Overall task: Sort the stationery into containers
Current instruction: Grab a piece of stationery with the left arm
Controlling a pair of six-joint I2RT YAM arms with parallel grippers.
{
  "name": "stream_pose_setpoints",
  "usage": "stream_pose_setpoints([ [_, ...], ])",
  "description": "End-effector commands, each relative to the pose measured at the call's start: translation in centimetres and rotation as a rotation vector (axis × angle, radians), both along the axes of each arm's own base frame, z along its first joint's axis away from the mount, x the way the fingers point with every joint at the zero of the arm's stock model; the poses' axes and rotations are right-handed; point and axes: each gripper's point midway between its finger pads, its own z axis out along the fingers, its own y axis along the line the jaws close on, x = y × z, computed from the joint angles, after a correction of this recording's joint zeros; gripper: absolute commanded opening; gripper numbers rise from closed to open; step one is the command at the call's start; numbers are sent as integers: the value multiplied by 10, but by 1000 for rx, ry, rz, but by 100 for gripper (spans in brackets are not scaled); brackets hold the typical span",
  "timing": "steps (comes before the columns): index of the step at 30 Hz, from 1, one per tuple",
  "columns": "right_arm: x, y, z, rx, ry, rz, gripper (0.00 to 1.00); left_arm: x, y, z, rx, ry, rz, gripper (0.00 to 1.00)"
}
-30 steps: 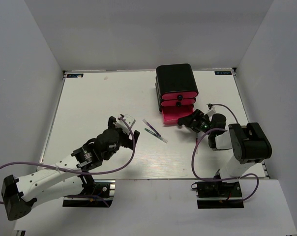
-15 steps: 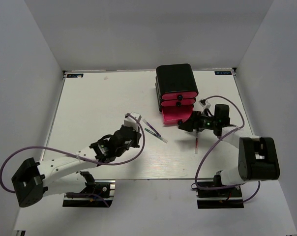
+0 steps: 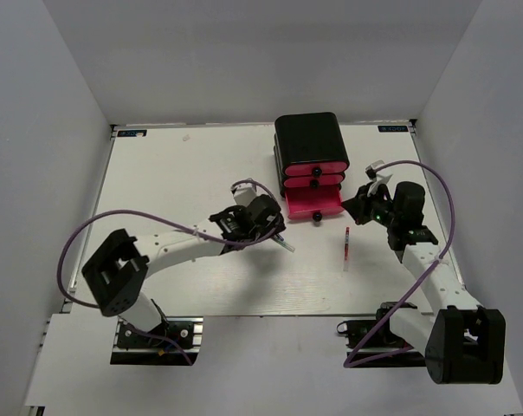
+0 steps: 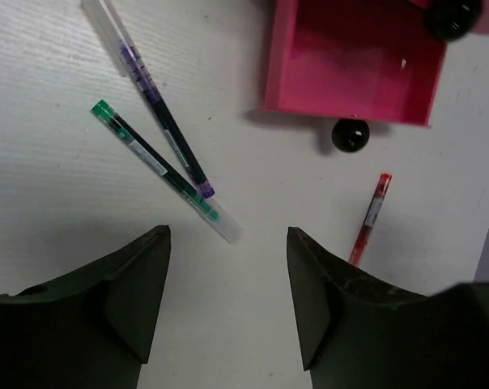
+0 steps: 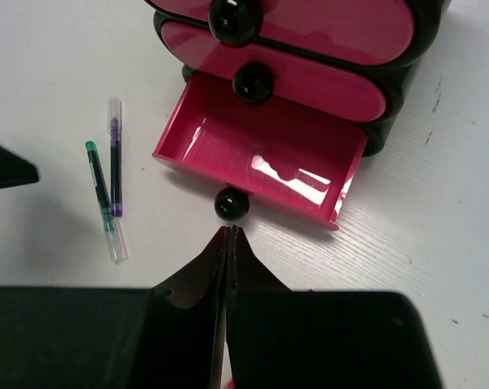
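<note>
Next, my left gripper moves past the green pen's clear end and down onto the green pen's labelled body [image 4: 148, 158], as that part lies away from the purple pen's tip.
A glossy black case [image 3: 306, 132] holds three pink drawers, and the bottom drawer [image 3: 313, 202] is pulled open and shows nothing inside [image 5: 265, 158]. A purple pen [image 4: 159, 121] and a green pen [image 4: 155, 166] lie side by side left of it. A red pen [image 3: 346, 244] lies apart on the table, below the drawer's right end. My left gripper [image 4: 228, 235] hovers open just short of the green pen's clear end, holding nothing. My right gripper [image 5: 231, 231] is shut on nothing, its tip just to the right of the open drawer [image 5: 231, 204].
The two upper drawers [image 5: 309, 77] are closed, each with a black knob. Grey walls enclose the white table [image 3: 175, 173] on three sides. Purple cables loop from both arms. One left finger [image 5: 6, 166] shows at the edge of the right wrist view.
The left arm has stretched forward and right until its gripper is over the purple and green pens. The right arm has pulled back to the right of the drawer, and its jaws have closed on nothing.
</note>
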Motion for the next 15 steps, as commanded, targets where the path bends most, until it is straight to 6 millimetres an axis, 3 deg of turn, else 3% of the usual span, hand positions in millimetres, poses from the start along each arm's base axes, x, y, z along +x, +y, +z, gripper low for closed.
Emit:
stream_pose_setpoints([
  [1,5,-7,17,-15,-47,-36,0,2,6,-16,-71,205,232,70],
  [3,5,-9,17,-16,-46,-55,0,6,2,-20,-78,259,278,64],
  [4,5,-11,19,-15,-55,-62,0,2,9,-38,-31,324,313,58],
  [5,5,-12,20,-10,-56,-67,0,0,8,-42,-44,362,361,42],
  [7,5,-15,23,-7,-67,-82,0,4,6,-44,-71,386,384,33],
  [10,4,-18,28,4,-82,-97,0,10,8,-51,-106,402,423,31],
  [14,3,-19,39,12,-129,-108,0,14,9,-63,-72,426,448,37],
  [15,5,-29,39,11,-131,-140,0,18,8,-62,-80,432,452,40],
])
